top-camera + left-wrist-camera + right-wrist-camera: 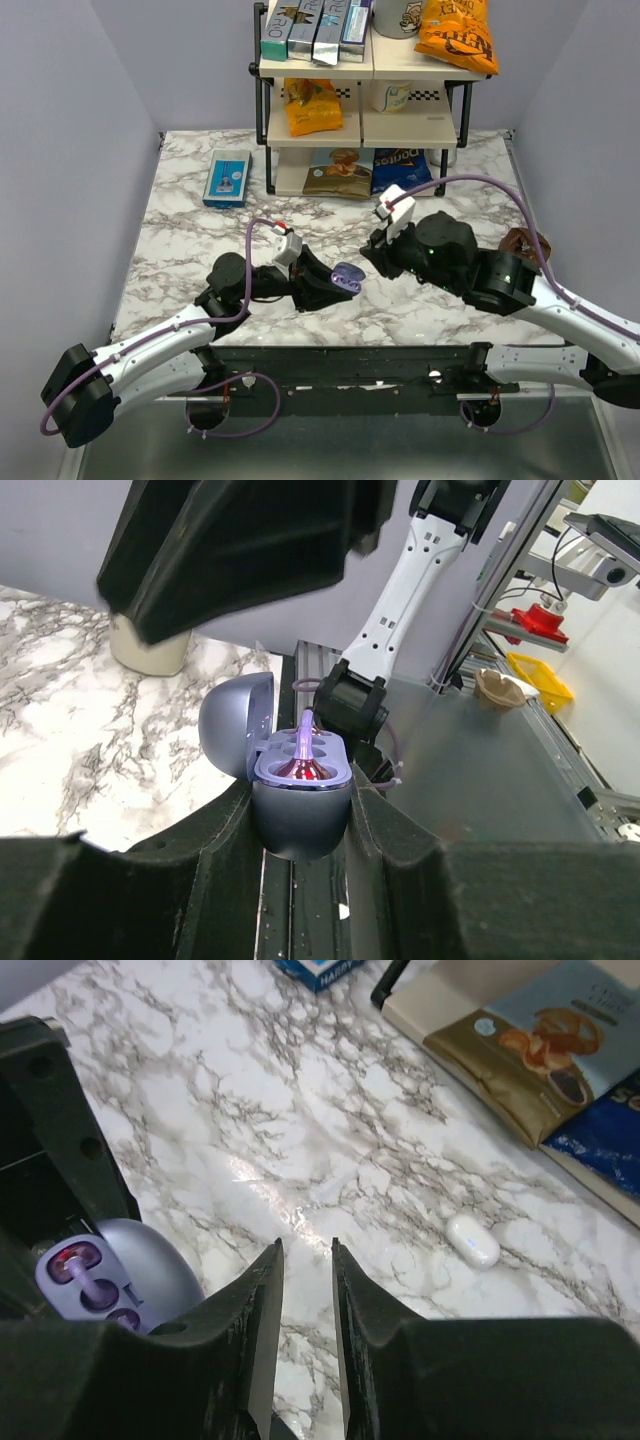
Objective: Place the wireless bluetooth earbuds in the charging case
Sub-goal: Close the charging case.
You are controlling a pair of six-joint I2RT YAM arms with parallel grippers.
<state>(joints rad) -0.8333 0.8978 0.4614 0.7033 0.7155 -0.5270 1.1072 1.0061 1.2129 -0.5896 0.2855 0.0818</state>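
Observation:
The clear marble before the shelf lies outward of the left gripper and below it, so the left gripper will next move outward, tilt, lower and release the case there.
My left gripper point(328, 282) is shut on the charging case point(347, 277), a bluish-grey oval pebble with its lid open, held off the table. In the left wrist view the case point(300, 815) sits between both pads, and one purple earbud point(302, 766) with a red glow rests in its tray. My right gripper point(376, 256) hovers just right of the case, jaws a little apart and empty. In the right wrist view point(305, 1245) the case point(150, 1272) is at lower left. A small white oval piece point(472, 1240) lies on the marble to the right; I cannot tell what it is.
A three-tier shelf point(365, 95) with snack bags and boxes stands at the back. A blue rectangular box point(227, 178) lies at back left. A brown object point(522, 242) sits at the right edge. The marble top ends at the metal frame by the arm bases.

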